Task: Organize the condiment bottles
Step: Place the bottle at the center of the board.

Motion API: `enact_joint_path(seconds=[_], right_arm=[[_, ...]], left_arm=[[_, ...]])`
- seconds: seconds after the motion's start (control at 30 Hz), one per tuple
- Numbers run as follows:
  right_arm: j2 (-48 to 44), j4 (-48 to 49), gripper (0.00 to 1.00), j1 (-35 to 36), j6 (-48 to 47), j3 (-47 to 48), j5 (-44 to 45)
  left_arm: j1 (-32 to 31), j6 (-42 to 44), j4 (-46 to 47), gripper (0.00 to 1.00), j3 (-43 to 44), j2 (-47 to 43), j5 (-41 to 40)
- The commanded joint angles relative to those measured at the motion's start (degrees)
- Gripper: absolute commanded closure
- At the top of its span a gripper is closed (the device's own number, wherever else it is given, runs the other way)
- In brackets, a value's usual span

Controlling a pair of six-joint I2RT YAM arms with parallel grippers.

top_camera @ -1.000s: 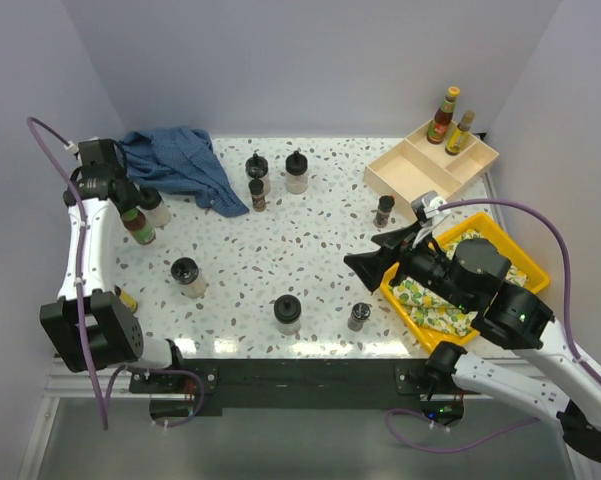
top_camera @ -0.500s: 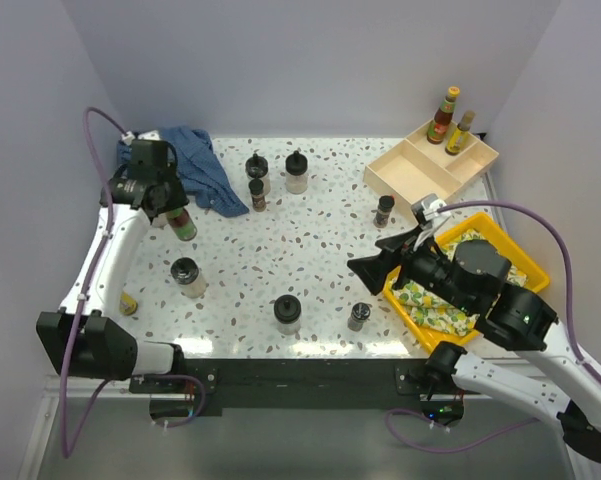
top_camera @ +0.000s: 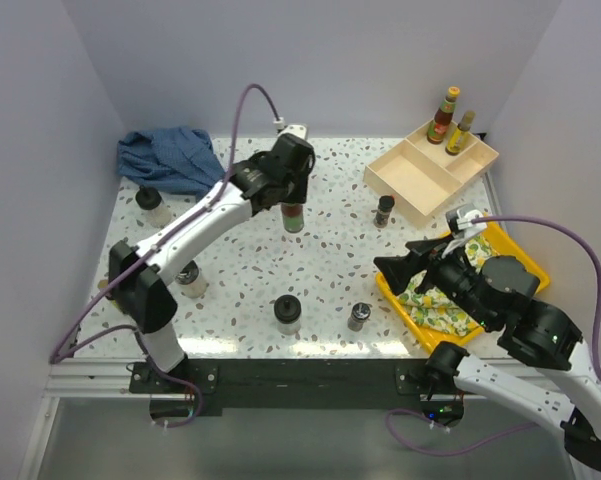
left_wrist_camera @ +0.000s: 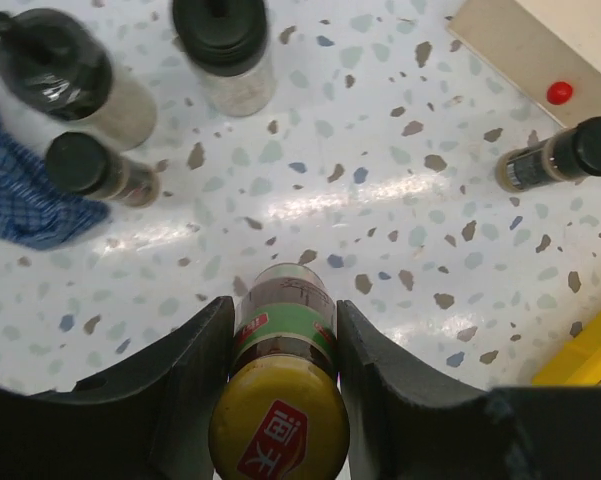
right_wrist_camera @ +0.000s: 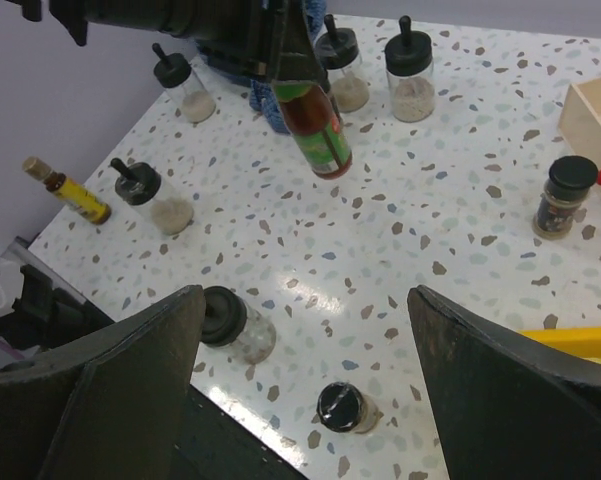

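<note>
My left gripper moves down toward the shaker near the tray next and releases the sauce bottle, as bare tabletop lies below, to the gripper's right in the top view.
My left gripper (top_camera: 293, 204) is shut on a slim sauce bottle (top_camera: 294, 218) with a green and red label and holds it over the middle back of the table. The left wrist view shows its yellow cap (left_wrist_camera: 279, 428) between my fingers (left_wrist_camera: 205, 350). The bottle also shows in the right wrist view (right_wrist_camera: 315, 125). My right gripper (top_camera: 395, 263) is open and empty, above a small dark shaker (right_wrist_camera: 342, 405) and a black-lidded jar (right_wrist_camera: 230, 322). Two sauce bottles (top_camera: 443, 113) stand in the beige tray (top_camera: 420, 172).
A blue cloth (top_camera: 170, 158) lies at the back left. A yellow bin (top_camera: 525, 265) sits under my right arm. Jars (left_wrist_camera: 225, 45) and a shaker (left_wrist_camera: 95, 168) stand beside the cloth, another shaker (top_camera: 383, 210) near the tray. A small yellow-labelled bottle (right_wrist_camera: 65, 187) stands at the left edge.
My left arm has swung from the far left to the middle of the table, carrying the sauce bottle. My right gripper has drawn back a little to the right.
</note>
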Motion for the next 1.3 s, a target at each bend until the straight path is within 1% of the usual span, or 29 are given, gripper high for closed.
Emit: enact_joint_path(seconds=[0.0,0.03,0.1,0.13,0.33,0.43,0.47,0.53,0.57,0.73,0.77,0.83,0.87,0.93,0.97,1.03,1.07,1.1,1.17,1.2,1.27], right_arm=[[-1.2,-2.4,0.14,0.0,0.1,2.7,4.7],[-1.8,-3.0,0.14,0.0,0.0,2.9,4.8],[-2.2,-3.5,0.14,0.1,0.1,3.1,5.6],[-2.5,-4.1,0.14,0.0,0.1,3.1,5.7],[-4.5,-4.9,0.14,0.0,0.8,2.2,6.6],[-4.8,-5.0,0.14,0.0,0.8,2.0,6.9],[-4.6,-5.0,0.14,0.0,0.8,2.0,7.0],[-4.4,-5.0,0.14,0.0,0.6,2.0,7.0],[-4.3,-5.0,0.14,0.0,0.7,2.2,7.0],[-2.7,-4.8,0.13,0.0,0.8,3.0,6.1],[-2.2,-4.7,0.13,0.0,1.2,3.1,5.9],[-1.2,-3.9,0.13,0.0,1.6,3.2,5.5],[-0.4,-3.5,0.13,0.1,1.8,3.2,5.5],[1.7,-2.1,0.13,0.0,1.8,3.8,5.5],[4.3,-1.6,0.14,0.0,1.6,4.2,5.6],[7.4,0.2,0.14,0.0,1.5,5.7,6.0],[10.6,1.3,0.14,0.0,0.9,6.1,6.0],[12.3,2.4,0.14,0.0,0.5,6.8,5.9],[16.1,5.1,0.13,0.0,-0.6,7.5,6.8],[19.9,5.8,0.14,0.0,-1.0,8.6,7.2],[24.2,7.4,0.14,-0.1,-2.0,9.6,8.2]], left_arm=[[-5.0,0.5,8.0,1.00,13.2,8.6,-3.1],[-5.6,0.7,8.0,1.00,14.8,12.0,-3.0],[-6.8,1.1,8.2,1.00,18.3,14.9,-2.8],[-7.1,1.2,8.6,1.00,18.6,16.9,-2.7],[-8.0,1.5,14.0,1.00,14.3,18.6,-1.6],[-8.0,1.4,13.9,0.80,14.0,19.5,-0.3],[-8.0,1.5,13.6,0.68,14.0,19.7,0.0],[-8.0,1.5,13.3,0.54,14.2,19.6,0.5],[-8.0,1.4,13.0,0.42,14.4,19.4,0.5],[-8.0,1.4,12.9,0.19,14.6,16.4,1.6],[-8.0,1.6,12.3,0.16,14.9,16.1,1.7],[-8.0,1.6,10.6,0.15,16.3,14.7,1.2],[-7.9,1.3,8.4,0.13,16.8,14.0,0.6],[-7.8,0.6,5.7,0.04,17.5,11.0,-1.8],[-7.5,0.2,3.7,0.00,17.1,9.7,-2.4],[-6.2,0.3,2.9,0.00,13.1,4.2,-2.5],[-5.5,0.0,2.9,0.00,10.8,2.0,-2.5],[-3.8,0.0,3.1,0.00,5.3,-3.2,-2.5],[-1.6,0.0,4.8,0.00,-0.9,-8.9,-1.6],[1.1,0.3,5.7,0.00,-7.4,-14.9,-0.9],[3.4,2.7,8.4,0.00,-13.9,-21.0,-0.1]])
